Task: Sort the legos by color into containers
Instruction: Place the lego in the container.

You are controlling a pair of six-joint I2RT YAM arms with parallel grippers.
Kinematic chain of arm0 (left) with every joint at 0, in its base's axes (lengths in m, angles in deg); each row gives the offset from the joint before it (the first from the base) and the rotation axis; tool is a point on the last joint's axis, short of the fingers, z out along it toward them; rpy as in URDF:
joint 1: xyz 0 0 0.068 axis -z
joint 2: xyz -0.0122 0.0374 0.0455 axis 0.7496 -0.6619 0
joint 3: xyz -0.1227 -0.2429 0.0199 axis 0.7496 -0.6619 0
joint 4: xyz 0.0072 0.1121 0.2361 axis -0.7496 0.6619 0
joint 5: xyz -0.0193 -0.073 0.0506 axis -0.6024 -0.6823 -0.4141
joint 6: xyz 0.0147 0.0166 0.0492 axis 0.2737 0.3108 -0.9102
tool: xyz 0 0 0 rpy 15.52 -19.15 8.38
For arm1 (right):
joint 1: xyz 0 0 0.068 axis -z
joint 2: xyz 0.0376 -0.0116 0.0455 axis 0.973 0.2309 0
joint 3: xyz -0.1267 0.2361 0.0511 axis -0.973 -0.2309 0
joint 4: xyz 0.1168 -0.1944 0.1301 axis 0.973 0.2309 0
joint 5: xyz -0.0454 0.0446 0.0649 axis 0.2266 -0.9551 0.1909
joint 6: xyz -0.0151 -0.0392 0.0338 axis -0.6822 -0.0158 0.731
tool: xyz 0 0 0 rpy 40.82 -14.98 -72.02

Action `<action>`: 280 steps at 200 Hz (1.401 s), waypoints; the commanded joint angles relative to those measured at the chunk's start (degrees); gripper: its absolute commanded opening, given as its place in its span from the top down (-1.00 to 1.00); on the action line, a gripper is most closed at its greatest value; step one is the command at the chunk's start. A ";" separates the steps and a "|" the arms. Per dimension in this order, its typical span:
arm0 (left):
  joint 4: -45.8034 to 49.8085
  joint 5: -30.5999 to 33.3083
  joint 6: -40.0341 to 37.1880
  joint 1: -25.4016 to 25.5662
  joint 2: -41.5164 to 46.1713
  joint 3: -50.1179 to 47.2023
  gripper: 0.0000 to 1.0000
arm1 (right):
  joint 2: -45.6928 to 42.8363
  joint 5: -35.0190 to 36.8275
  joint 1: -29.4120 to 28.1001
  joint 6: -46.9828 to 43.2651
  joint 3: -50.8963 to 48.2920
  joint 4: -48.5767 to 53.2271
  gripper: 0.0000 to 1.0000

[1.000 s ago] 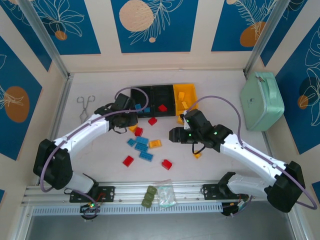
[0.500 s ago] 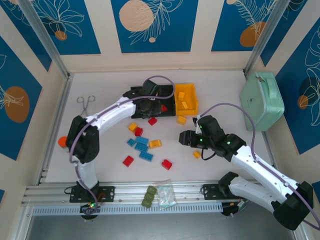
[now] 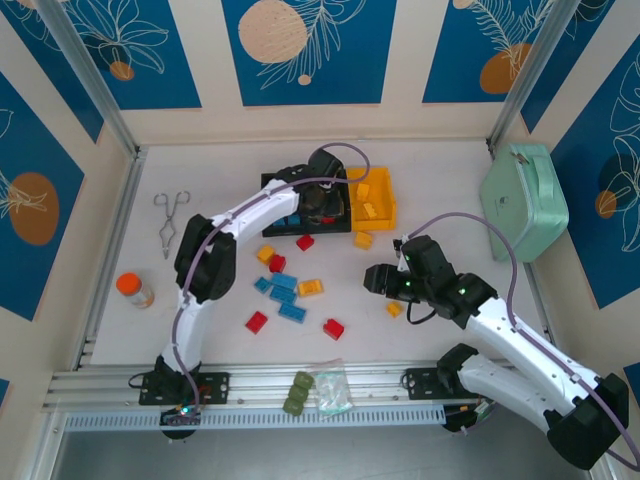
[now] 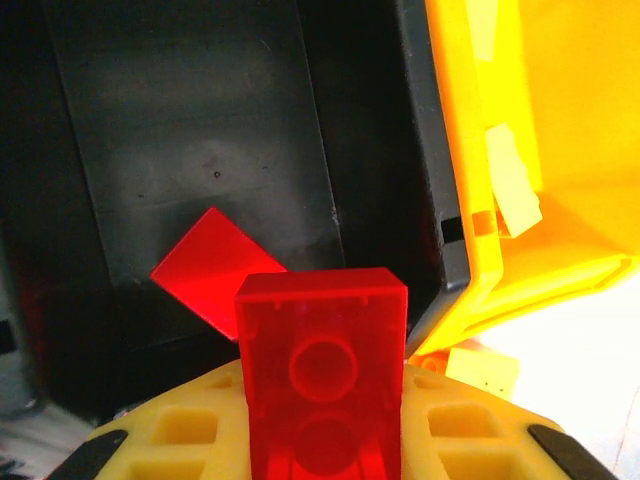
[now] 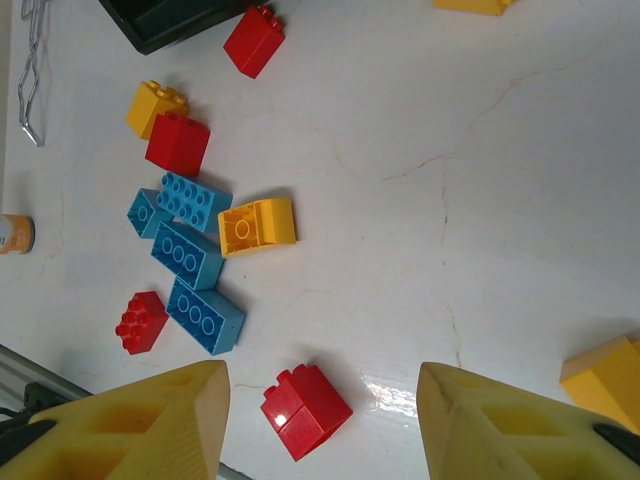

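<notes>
Another red lego is inside the middle black bin. Next I should lower my left gripper toward the bottom of the bin below it and release the red lego there.
My left gripper (image 3: 326, 206) hangs over the middle black bin (image 4: 190, 150) of the containers, shut on a red lego (image 4: 320, 370). Another red lego (image 4: 213, 270) lies on that bin's floor. The yellow bin (image 3: 375, 187) next to it holds yellow legos. My right gripper (image 5: 320, 372) stands open above the table, with a red lego (image 5: 305, 410) on the table below the gap between its fingers. More loose legos lie on the table: a blue cluster (image 3: 282, 291), red ones (image 3: 257, 321) (image 3: 305, 242) and yellow ones (image 3: 310, 287) (image 3: 395, 309).
Metal tongs (image 3: 170, 215) and an orange-capped bottle (image 3: 134, 290) lie at the left. A mint-green case (image 3: 523, 200) stands at the right wall. An olive-green item (image 3: 297, 392) and a clear bag (image 3: 333, 390) rest on the front rail.
My left arm has swung right along the bins to the middle black one. My right gripper has drawn back from the yellow bin toward the near right.
</notes>
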 commanded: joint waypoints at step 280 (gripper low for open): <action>-14.96 -8.91 -3.77 1.49 33.30 -37.87 -0.24 | 10.45 13.13 1.26 0.42 5.02 2.93 -0.39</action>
